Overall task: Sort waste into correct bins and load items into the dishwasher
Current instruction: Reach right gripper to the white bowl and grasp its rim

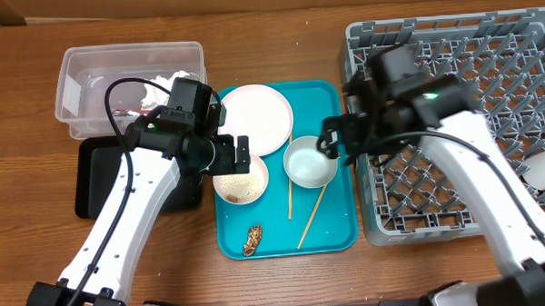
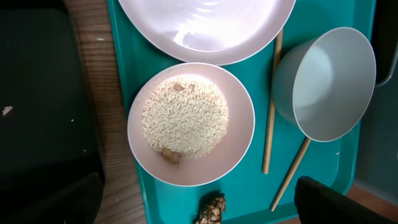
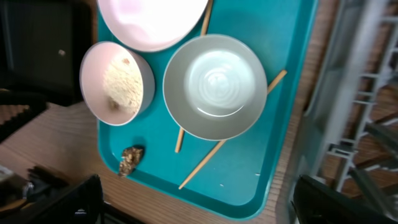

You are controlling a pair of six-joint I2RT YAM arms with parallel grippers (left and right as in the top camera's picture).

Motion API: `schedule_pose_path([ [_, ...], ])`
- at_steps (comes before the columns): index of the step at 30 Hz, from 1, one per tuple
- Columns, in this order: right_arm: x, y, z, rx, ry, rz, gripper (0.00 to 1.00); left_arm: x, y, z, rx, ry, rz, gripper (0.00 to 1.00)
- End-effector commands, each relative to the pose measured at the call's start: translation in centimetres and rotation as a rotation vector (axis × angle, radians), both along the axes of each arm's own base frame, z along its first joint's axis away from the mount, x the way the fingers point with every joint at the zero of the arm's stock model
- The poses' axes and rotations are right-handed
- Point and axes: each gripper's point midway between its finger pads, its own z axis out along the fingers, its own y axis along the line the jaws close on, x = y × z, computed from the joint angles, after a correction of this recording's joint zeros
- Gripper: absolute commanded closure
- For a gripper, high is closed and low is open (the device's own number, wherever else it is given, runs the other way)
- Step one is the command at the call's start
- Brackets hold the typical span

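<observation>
I should lower my right gripper next onto the side of the pale blue bowl's rim by the grey rack and close it, because the pale blue bowl (image 1: 309, 163) lies open-side up below my empty fingers.
On the teal tray (image 1: 334, 233) lie a white plate (image 1: 253, 117), a cream bowl (image 1: 241, 183) full of rice grains (image 2: 185, 117), a pale blue bowl (image 1: 309, 163), two chopsticks (image 1: 311, 217) and a brown food scrap (image 1: 253, 240). My left gripper (image 1: 235, 159) hangs open and empty above the cream bowl (image 2: 239, 134); the scrap (image 2: 211, 210) lies off to the front. My right gripper (image 1: 331, 140) is open and empty above the blue bowl's right rim; the wrist view (image 3: 199, 199) shows that bowl (image 3: 214, 84) below.
The clear tub (image 1: 69, 65) at back left holds a white napkin (image 1: 165, 81) and a red wrapper (image 1: 126, 111). The black tray (image 1: 97, 191) lies in front of it. The grey rack (image 1: 488, 82) fills the right side, with a white cup (image 1: 541, 171) inside.
</observation>
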Motion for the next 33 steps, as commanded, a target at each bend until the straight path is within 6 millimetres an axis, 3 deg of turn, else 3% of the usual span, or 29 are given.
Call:
schedule_pose_path([
  [1, 0.4, 0.6, -1.9, -0.100, 0.027, -0.062, 0.00, 0.2, 0.1, 0.8, 0.004, -0.028, -0.005, 0.00],
  [11, 1.2, 1.1, -8.1, -0.239, 0.148, -0.114, 0.00, 0.2, 0.1, 0.8, 0.005, -0.028, -0.005, 0.00],
  [20, 2.5, 1.7, -10.3, -0.236, 0.149, -0.129, 0.00, 0.2, 0.1, 0.8, 0.004, -0.028, -0.005, 0.00],
  [30, 1.5, 1.2, -14.4, -0.274, 0.213, -0.127, 0.00, 0.2, 0.1, 0.8, 0.004, -0.028, -0.005, 0.00],
  [33, 1.3, 1.2, -14.8, -0.274, 0.218, -0.130, 0.00, 0.2, 0.1, 0.8, 0.004, -0.028, -0.005, 0.00],
])
